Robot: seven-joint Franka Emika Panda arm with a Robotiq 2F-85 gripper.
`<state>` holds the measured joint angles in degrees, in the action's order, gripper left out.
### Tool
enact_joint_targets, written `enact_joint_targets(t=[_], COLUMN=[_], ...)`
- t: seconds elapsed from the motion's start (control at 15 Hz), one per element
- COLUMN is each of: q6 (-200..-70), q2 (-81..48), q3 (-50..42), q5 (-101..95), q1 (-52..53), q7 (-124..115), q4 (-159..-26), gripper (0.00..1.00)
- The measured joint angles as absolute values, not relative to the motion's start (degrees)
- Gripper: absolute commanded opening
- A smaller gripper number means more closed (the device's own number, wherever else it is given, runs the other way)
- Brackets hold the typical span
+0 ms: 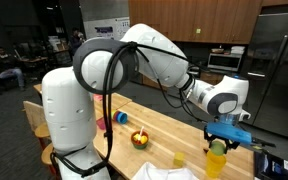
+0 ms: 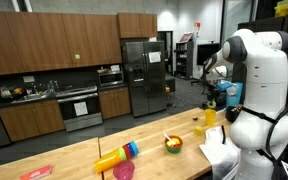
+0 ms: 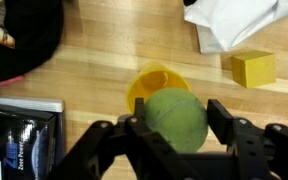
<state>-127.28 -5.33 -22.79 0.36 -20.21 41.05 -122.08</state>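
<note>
The green tennis ball in my gripper needs to go down a little into the upright yellow cup's opening (image 1: 216, 154) (image 3: 158, 90) next. Then my gripper needs to open.
My gripper (image 3: 176, 120) is shut on a green tennis ball (image 3: 174, 112), with a black finger pressed to each side of it. Directly under the ball stands a yellow cup (image 3: 150, 80), its mouth facing up and partly hidden by the ball. In both exterior views the gripper (image 1: 225, 135) (image 2: 210, 96) hangs over the wooden table (image 1: 164, 130) with the ball (image 1: 218, 147) just above the upright yellow cup (image 1: 216, 163) (image 2: 210, 117). Ball and cup rim are close; I cannot tell if they touch.
A yellow block (image 3: 254, 68) and a white cloth (image 3: 234, 20) lie beside the cup. A black box (image 3: 19, 130) sits on its other side. Further along the table are a bowl of fruit (image 1: 140, 139), stacked coloured cups (image 2: 117, 157) and a pink cup (image 2: 124, 171).
</note>
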Motion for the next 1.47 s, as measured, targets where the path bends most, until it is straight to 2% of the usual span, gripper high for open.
enact_joint_targets(t=[0.93, 1.0, 1.07, 1.33, 1.47], q6=[-133.71, -133.77, -133.78, -133.63, -133.62], q2=[-10.60, -10.65, -10.69, -10.86, -10.86], q3=[-20.42, -20.39, -20.34, -20.29, -20.29], q5=[-1.16, -1.25, -1.32, -1.90, -1.93], q1=[-21.18, -21.22, -21.27, -21.41, -21.41], q7=[43.32, 43.35, 43.36, 43.35, 43.35], q4=[-122.23, -122.23, -122.23, -122.22, -122.22], gripper=[0.38, 0.88, 0.63, 0.87, 0.88])
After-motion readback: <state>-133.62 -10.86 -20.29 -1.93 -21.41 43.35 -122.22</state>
